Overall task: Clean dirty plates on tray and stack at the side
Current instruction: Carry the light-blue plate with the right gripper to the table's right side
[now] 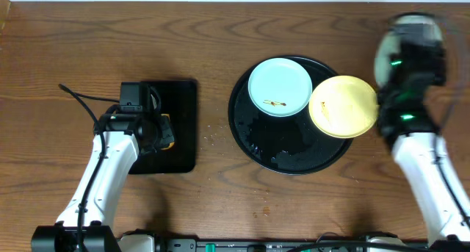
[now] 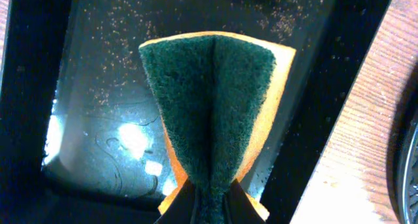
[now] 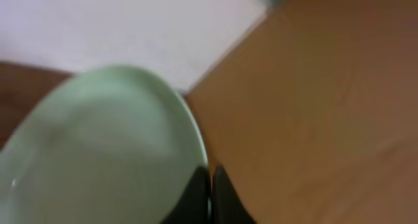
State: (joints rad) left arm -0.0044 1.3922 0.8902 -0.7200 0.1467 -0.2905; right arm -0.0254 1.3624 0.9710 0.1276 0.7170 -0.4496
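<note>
I should draw my right gripper back and down next, to release the held plate on the bare wood beside the yellow plate.
The round black tray (image 1: 294, 153) holds a pale blue plate (image 1: 279, 86) with brown specks. A pale yellow plate (image 1: 343, 106) with faint specks lies over the tray's right rim. My right gripper (image 3: 210, 185) is shut on the rim of a third pale plate (image 3: 104, 152) and holds it tilted in the air at the far right (image 1: 387, 55), blurred. My left gripper (image 2: 210, 201) is shut on a green and yellow sponge (image 2: 209, 100), folded between its fingers, above the rectangular black tray (image 2: 98, 67). In the overhead view the left gripper (image 1: 158, 131) is over that tray.
The rectangular black tray (image 1: 180, 105) lies left of the round tray and looks wet and speckled. Crumbs dot the wooden table between the two trays (image 1: 213, 138). A white surface (image 3: 130, 28) lies past the table's far edge.
</note>
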